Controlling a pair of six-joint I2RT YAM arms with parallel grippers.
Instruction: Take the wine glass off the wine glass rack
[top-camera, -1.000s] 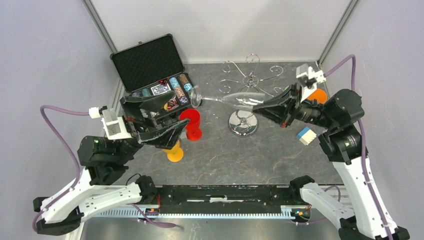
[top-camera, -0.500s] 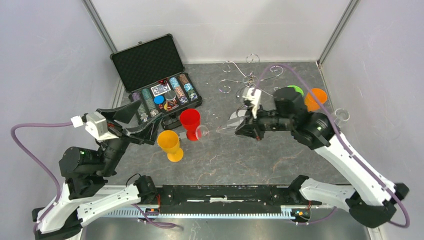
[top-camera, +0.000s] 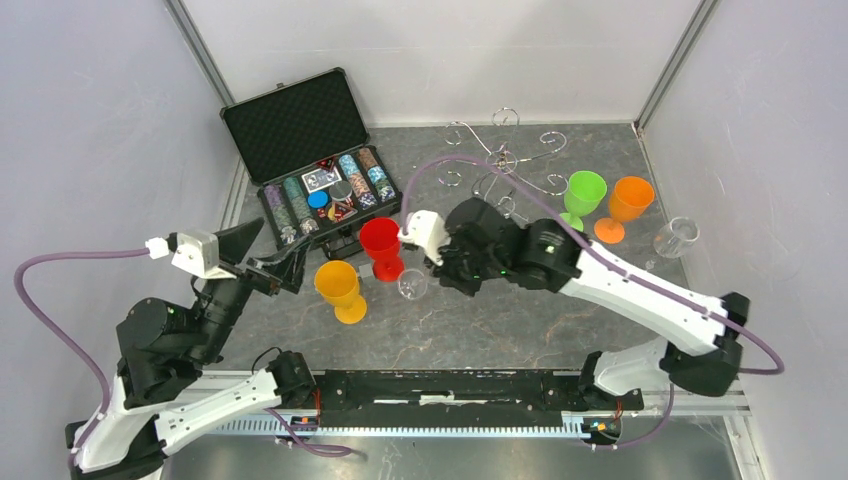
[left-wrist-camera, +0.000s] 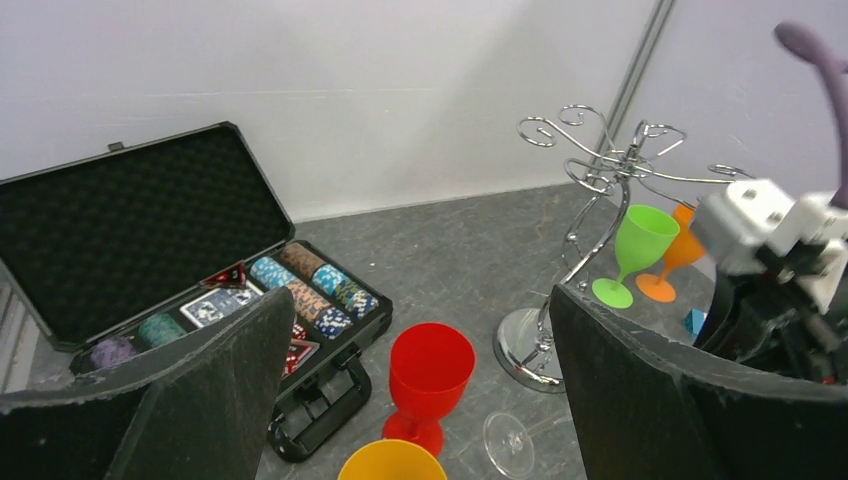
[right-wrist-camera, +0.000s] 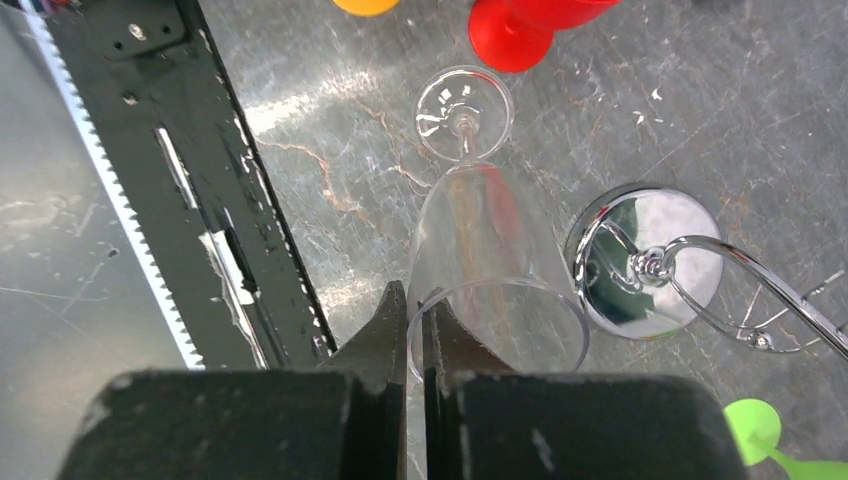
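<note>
My right gripper moves down and drifts left in the top view onto the spot beside the red goblet next. This is because the clear wine glass (right-wrist-camera: 487, 250) hangs foot (top-camera: 412, 285) down just above bare table.
My right gripper (right-wrist-camera: 415, 303) is shut on the rim of a clear wine glass (right-wrist-camera: 487, 250): one finger inside the bowl, one outside. The glass hangs foot down, its foot (top-camera: 412, 285) just above the table, off the rack. The chrome wine glass rack (top-camera: 503, 160) stands behind it, its round base (right-wrist-camera: 643, 262) to the right in the right wrist view; its hooks look bare. My left gripper (left-wrist-camera: 420, 400) is open and empty, held above the left of the table. The glass's foot (left-wrist-camera: 508, 440) shows low between its fingers.
A red goblet (top-camera: 381, 246) and a yellow goblet (top-camera: 338, 288) stand just left of the glass. Green (top-camera: 583, 195) and orange (top-camera: 628, 205) goblets stand right of the rack. An open black poker-chip case (top-camera: 310, 160) is at back left. Another clear glass (top-camera: 677, 237) stands far right.
My right arm has swung left and down with the wine glass, turning it from lying sideways near the rack to foot down beside the red goblet. My left arm has drawn back.
</note>
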